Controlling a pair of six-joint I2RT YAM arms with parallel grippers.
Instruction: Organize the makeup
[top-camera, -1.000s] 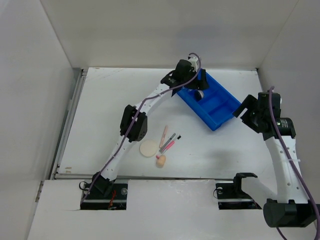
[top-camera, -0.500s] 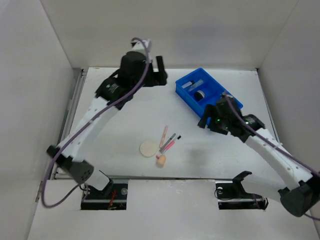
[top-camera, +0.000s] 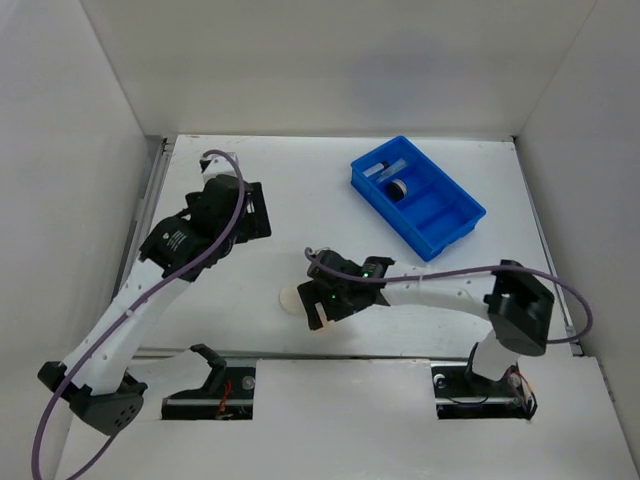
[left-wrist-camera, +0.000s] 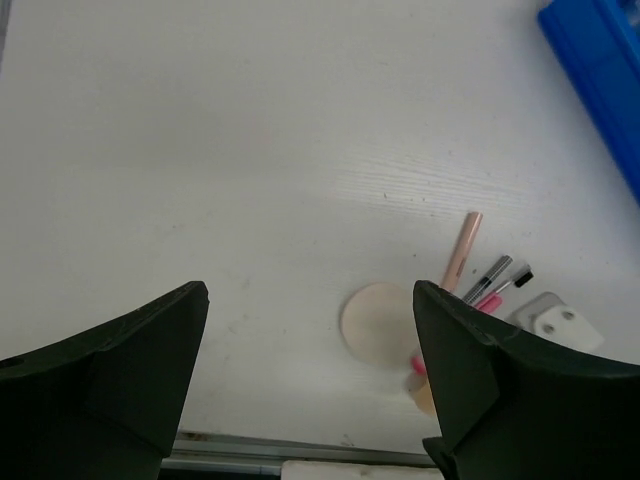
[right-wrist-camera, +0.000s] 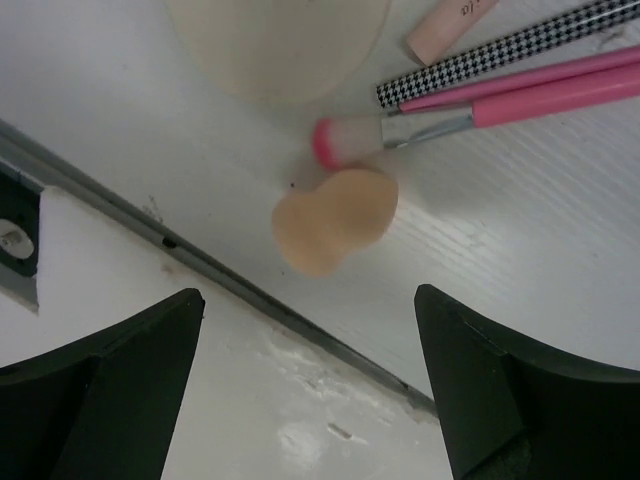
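Observation:
My right gripper moves down onto the sponge's end by the metal bar (right-wrist-camera: 311, 249) next and closes there, since the pink-tipped brush (right-wrist-camera: 400, 130) crowds the sponge's other side.
The cream round puff (right-wrist-camera: 280, 40), a peach sponge (right-wrist-camera: 335, 220), a pink-tipped brush (right-wrist-camera: 400, 130), a houndstooth pencil (right-wrist-camera: 500, 55), a pink pencil (right-wrist-camera: 550, 95) and a peach stick (right-wrist-camera: 450, 25) lie together near the table's front edge. My right gripper (right-wrist-camera: 310, 295) is open and empty, hovering low just in front of the sponge; in the top view it (top-camera: 322, 308) covers the sponge, and only the puff's edge (top-camera: 289, 298) shows. My left gripper (top-camera: 252, 212) is open and empty, high over the left of the table. Its wrist view shows the puff (left-wrist-camera: 378, 325) and the pencils (left-wrist-camera: 495, 280).
The blue divided tray (top-camera: 455, 225) stands at the back right, with clear tubes (top-camera: 385, 168) and a round compact (top-camera: 398, 188) in its far compartments. A metal rail (right-wrist-camera: 200, 265) runs along the table's front edge, right below the sponge. White walls enclose the table.
My left arm has pulled back from the tray toward the left front. My right arm has swung left and down across the table to the makeup by the front edge.

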